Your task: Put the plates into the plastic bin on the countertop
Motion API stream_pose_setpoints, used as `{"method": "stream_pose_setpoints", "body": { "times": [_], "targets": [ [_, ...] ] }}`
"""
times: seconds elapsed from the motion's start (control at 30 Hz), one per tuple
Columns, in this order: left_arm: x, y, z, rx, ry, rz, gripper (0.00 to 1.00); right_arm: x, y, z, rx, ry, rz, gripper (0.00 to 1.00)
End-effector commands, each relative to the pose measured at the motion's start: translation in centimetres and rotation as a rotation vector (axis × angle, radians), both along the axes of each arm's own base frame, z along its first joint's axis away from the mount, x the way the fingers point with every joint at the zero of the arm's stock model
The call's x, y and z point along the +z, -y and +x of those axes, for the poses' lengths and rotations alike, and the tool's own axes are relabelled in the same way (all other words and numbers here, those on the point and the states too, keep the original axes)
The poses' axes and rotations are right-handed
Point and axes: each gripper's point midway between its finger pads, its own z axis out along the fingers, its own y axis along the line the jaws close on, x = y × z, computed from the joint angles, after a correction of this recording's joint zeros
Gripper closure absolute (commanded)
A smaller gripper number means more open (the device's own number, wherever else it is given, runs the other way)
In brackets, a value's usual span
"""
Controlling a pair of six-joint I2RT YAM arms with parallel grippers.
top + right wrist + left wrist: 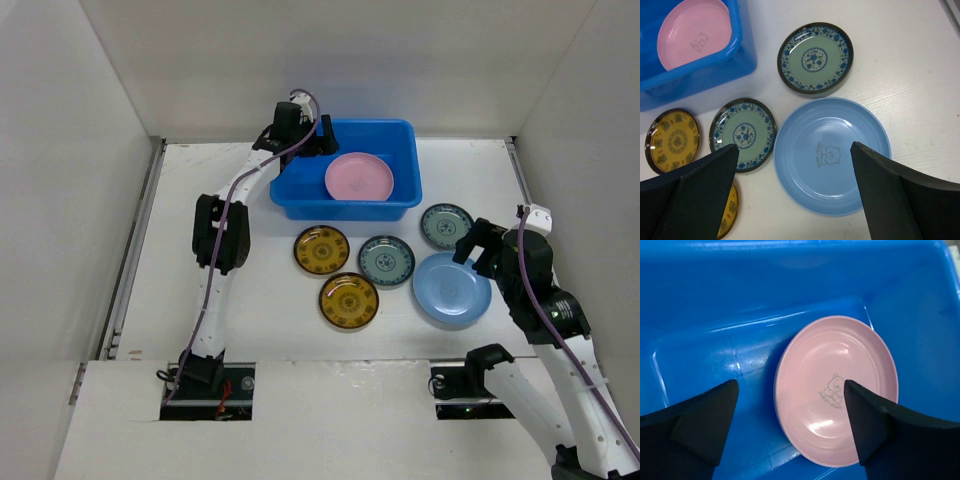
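The robot's right gripper needs to move down and back onto the light blue plate's near rim (463, 324) (846, 214) next, since that rim is below the gripper's fingers and closer to the robot's base.
The blue plastic bin (400, 140) stands at the back of the white countertop (270, 320). A pink plate (358, 177) lies tilted inside it, against the near wall. My left gripper (305, 135) hangs over the bin's left part, open and holding nothing; in its wrist view the pink plate (835, 390) lies below the jaws (790, 387). In front of the bin lie two amber patterned plates (321, 250) (348, 300), two teal patterned plates (386, 260) (446, 225) and a light blue plate (451, 288). My right gripper (478, 248) hovers open above the light blue plate (832, 155).
White walls close in the countertop at the back and both sides. The bin's near wall (695, 65) stands just beyond the teal plate (742, 134) and amber plate (672, 140). Both arm bases are at the near edge.
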Motion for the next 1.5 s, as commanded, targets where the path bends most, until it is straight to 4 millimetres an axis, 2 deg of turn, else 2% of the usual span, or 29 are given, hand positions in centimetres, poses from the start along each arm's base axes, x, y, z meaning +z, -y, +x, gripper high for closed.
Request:
{"method": "stream_pose_setpoints", "body": {
  "times": [0.0,0.03,0.13,0.2,0.27,0.4,0.57,0.77,0.9,1.07,1.27,1.47],
  "targets": [
    [15.3,-0.7,-0.8,0.02,0.291,-0.064,0.1,0.6,-0.2,-0.2,0.018,-0.009,-0.009,0.0],
    [16.9,-1.1,-1.3,0.03,0.313,-0.067,0.0,0.2,-0.5,-0.2,0.032,-0.03,-0.009,0.0],
    [20.3,-2.7,-3.1,0.077,0.349,-0.065,0.0,-0.2,-0.8,-0.1,0.042,-0.06,-0.01,0.0],
    [21.4,-3.8,-4.9,0.122,0.355,-0.046,0.0,-0.4,-0.9,0.0,0.038,-0.067,0.0,0.0],
    [21.4,-4.8,-7.0,0.167,0.344,-0.02,0.0,-0.8,-0.6,0.2,0.014,-0.084,0.011,0.0],
    [19.0,-6.6,-11.8,0.235,0.284,0.041,0.0,-3.4,-0.1,0.3,-0.042,-0.13,0.009,0.0],
    [13.8,-10.5,-18.0,0.363,0.161,0.17,0.0,-6.1,-0.2,-0.2,-0.096,-0.155,0.076,0.0],
    [9.2,-15.6,-23.2,0.502,0.033,0.199,0.0,-8.0,1.6,-0.6,-0.262,-0.183,0.15,0.0],
    [6.3,-18.8,-25.4,0.589,-0.048,0.18,0.0,-10.0,2.8,-0.5,-0.389,-0.23,0.247,0.0],
    [4.2,-20.3,-27.6,0.611,-0.104,0.193,0.0,-13.8,2.3,-1.5,-0.543,-0.348,0.498,0.06],
    [3.7,-21.4,-29.1,0.65,-0.106,0.11,0.0,-16.0,2.7,-2.7,-0.721,-0.401,0.564,0.09],
    [4.2,-21.1,-30.0,0.647,-0.111,0.049,0.0,-17.8,0.8,-4.6,-0.769,-0.527,0.59,0.09]
  ]
}}
